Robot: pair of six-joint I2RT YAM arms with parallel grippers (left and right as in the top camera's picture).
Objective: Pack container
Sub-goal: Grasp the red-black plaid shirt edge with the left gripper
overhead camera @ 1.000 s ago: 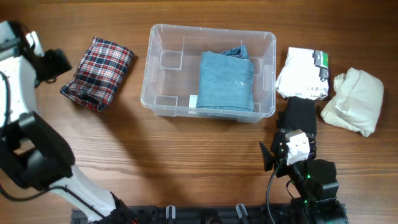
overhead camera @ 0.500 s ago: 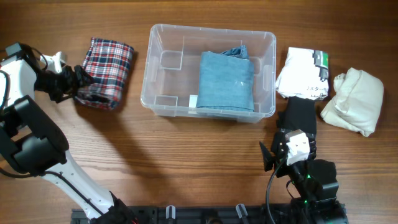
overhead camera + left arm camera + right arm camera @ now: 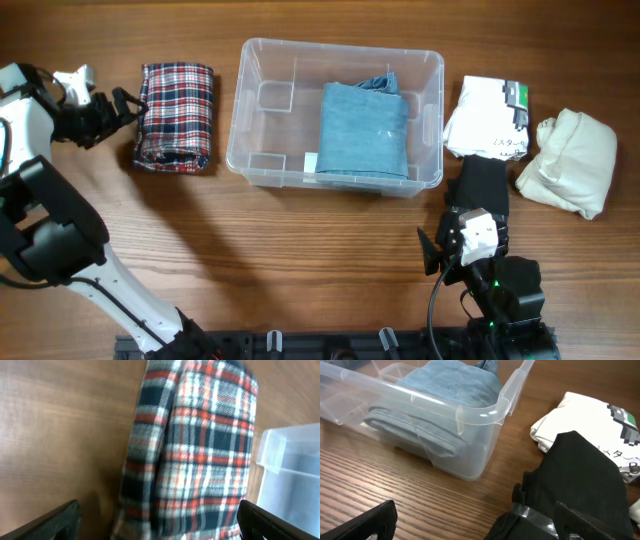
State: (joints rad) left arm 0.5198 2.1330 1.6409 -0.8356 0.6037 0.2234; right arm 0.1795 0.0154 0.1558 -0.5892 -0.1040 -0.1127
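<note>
Next I should move my left gripper down and across to pinch the plaid cloth's long folded edge [image 3: 144,123] [image 3: 141,476], which lies below it and to its right in the overhead view.
The container [image 3: 262,60], a clear rectangular bin, stands mid-table and holds a folded blue denim garment [image 3: 362,130]. A folded red, white and navy plaid cloth [image 3: 176,118] lies just left of the bin, parallel to it. My left gripper [image 3: 122,103] is open at the cloth's left edge. In the left wrist view its fingers [image 3: 160,525] straddle the plaid cloth [image 3: 200,450], with the bin corner [image 3: 290,460] at the right. My right gripper [image 3: 472,205] is open over a black garment [image 3: 482,180]. In the right wrist view its fingers [image 3: 475,527] are wide apart, beside the black garment [image 3: 585,475] and near the bin [image 3: 480,410].
A folded white printed T-shirt [image 3: 487,118] lies right of the bin. A bundled cream cloth [image 3: 568,160] lies at the far right. The black garment lies just below the T-shirt [image 3: 590,415]. Bare wood table [image 3: 300,260] lies in front of the bin.
My left arm swung in to the plaid cloth. The cloth turned from slanted to parallel with the bin and shifted a little right. The right arm has not moved.
</note>
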